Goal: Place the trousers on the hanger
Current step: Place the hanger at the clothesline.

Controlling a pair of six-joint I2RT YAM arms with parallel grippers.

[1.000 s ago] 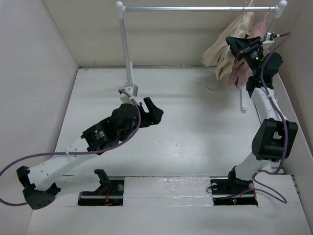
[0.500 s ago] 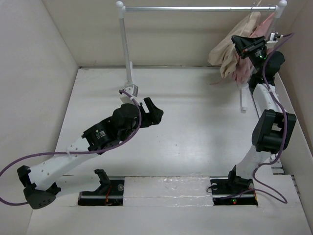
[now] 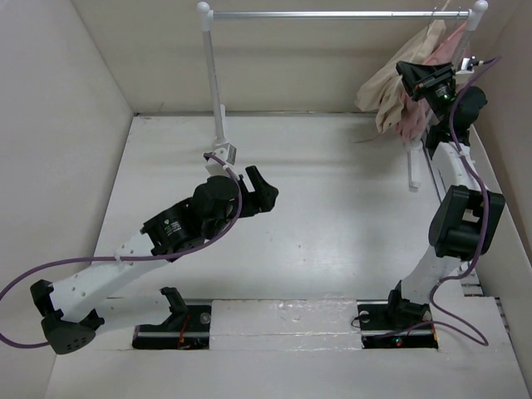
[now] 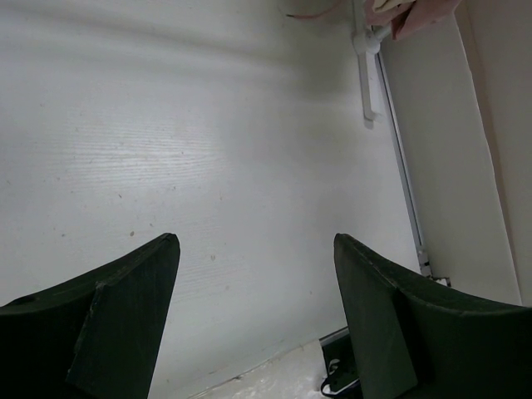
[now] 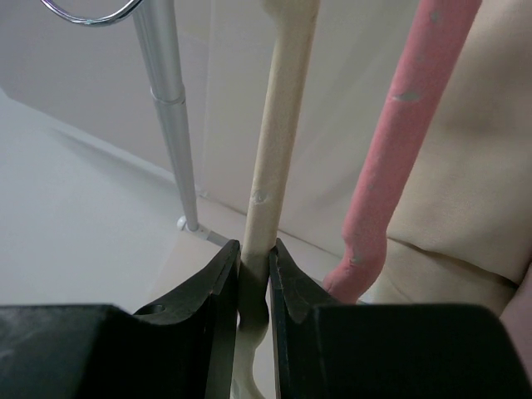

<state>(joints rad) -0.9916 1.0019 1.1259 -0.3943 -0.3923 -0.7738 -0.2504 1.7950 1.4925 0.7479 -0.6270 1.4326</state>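
Note:
My right gripper should move slightly outward and then open its fingers to let go of the cream hanger's bar (image 5: 257,241), because the beige trousers already hang below the clothes bar.
The beige trousers (image 3: 389,87) hang in a bunch below the right end of the rail, next to a dusty-pink garment (image 3: 413,123). In the right wrist view my right gripper (image 5: 255,253) is shut on a bar of the cream hanger (image 5: 278,141). A pink hanger (image 5: 411,116) and beige cloth (image 5: 465,208) lie just to its right. In the top view the right gripper (image 3: 418,76) is raised against the hanging clothes. My left gripper (image 3: 259,189) is open and empty above the table, and its wrist view (image 4: 256,241) shows only bare table between the fingers.
A metal clothes rack stands at the back: rail (image 3: 332,14), left post (image 3: 213,75), right foot (image 3: 411,170). The rack's post (image 5: 170,125) shows in the right wrist view. White walls enclose the table on the left, back and right.
My right arm has moved the hanger and the clothes slightly down and to the right, closer to the rail's right end. The left arm has barely moved.

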